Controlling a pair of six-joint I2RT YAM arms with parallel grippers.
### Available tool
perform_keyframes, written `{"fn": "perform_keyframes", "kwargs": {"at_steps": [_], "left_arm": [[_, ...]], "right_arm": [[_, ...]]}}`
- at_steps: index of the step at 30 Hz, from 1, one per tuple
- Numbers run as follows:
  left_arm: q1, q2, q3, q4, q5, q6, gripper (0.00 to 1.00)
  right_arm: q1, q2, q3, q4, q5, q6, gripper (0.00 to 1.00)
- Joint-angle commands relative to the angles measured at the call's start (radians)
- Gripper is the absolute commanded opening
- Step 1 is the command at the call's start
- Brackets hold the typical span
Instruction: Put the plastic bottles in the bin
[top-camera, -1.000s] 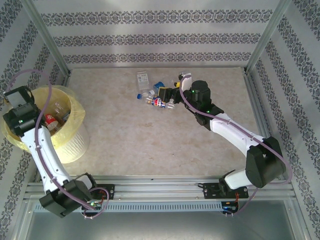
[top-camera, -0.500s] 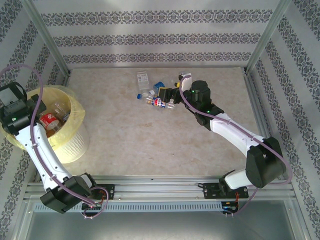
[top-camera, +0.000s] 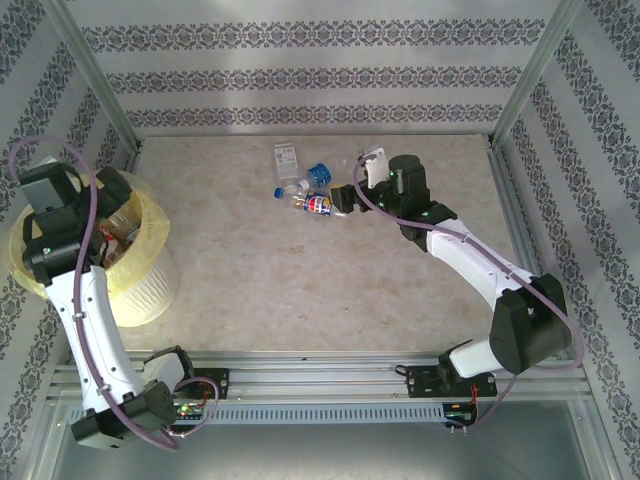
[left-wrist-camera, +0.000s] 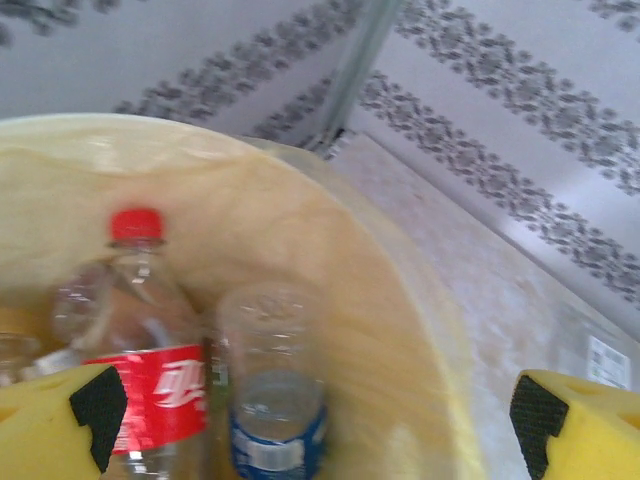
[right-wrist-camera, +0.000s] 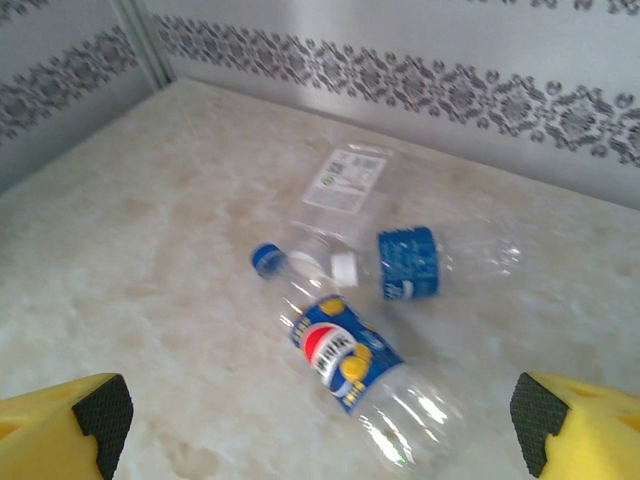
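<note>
My right gripper will move down and turn so its fingers go on both sides of the blue-capped bottle at the label's end by its base (top-camera: 325, 207) (right-wrist-camera: 366, 378), because the bottle lies slanted to my fingers.
My left gripper (top-camera: 115, 195) hangs open over the bin (top-camera: 152, 228), a pale-yellow bucket at the table's left edge. In the left wrist view a red-capped, red-labelled bottle (left-wrist-camera: 140, 335) and a clear blue-labelled bottle (left-wrist-camera: 270, 385) lie inside the bin (left-wrist-camera: 350, 230), below my left gripper (left-wrist-camera: 315, 420). Three plastic items lie on the table at the back middle. These are a blue-capped bottle with a blue, red and yellow label (right-wrist-camera: 360, 365), a blue-banded one (right-wrist-camera: 440, 262) and a white-labelled clear container. My right gripper (right-wrist-camera: 320, 420) is open just short of them, holding nothing.
Metal frame posts (top-camera: 95, 80) and patterned walls close in the table at the back and sides. The bottle cluster (top-camera: 305, 185) sits near the back wall. The marble tabletop (top-camera: 300, 270) stretches between the bin and the right arm.
The left gripper opened, with a red-labelled bottle already in the bin. The left arm then swung up over the rim. The right gripper drew back slightly from the bottles.
</note>
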Motion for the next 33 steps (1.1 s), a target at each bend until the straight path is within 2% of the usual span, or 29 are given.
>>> {"fn": "perform_keyframes", "kwargs": {"at_steps": [1, 8, 18, 23, 29, 33], "left_arm": [[-0.119, 0.001, 0.012, 0.054, -0.036, -0.075, 1.0], [-0.333, 0.032, 0.052, 0.112, -0.053, -0.109, 1.0], [-0.577, 0.127, 0.109, 0.171, -0.032, -0.122, 1.0], [-0.635, 0.191, 0.137, 0.187, -0.014, -0.113, 1.0], [-0.642, 0.219, 0.093, 0.305, 0.075, -0.169, 1.0], [-0.643, 0.258, 0.132, 0.291, 0.086, -0.15, 1.0]], "right_arm": [[-0.03, 0.034, 0.029, -0.083, -0.048, -0.131, 0.98], [-0.06, 0.144, 0.134, -0.263, -0.117, -0.302, 0.96], [-0.06, 0.365, 0.339, -0.5, -0.069, -0.579, 0.95], [-0.055, 0.501, 0.464, -0.583, -0.042, -0.665, 0.95], [-0.031, 0.639, 0.597, -0.659, -0.023, -0.745, 0.94], [-0.016, 0.721, 0.7, -0.721, -0.009, -0.758, 0.92]]}}
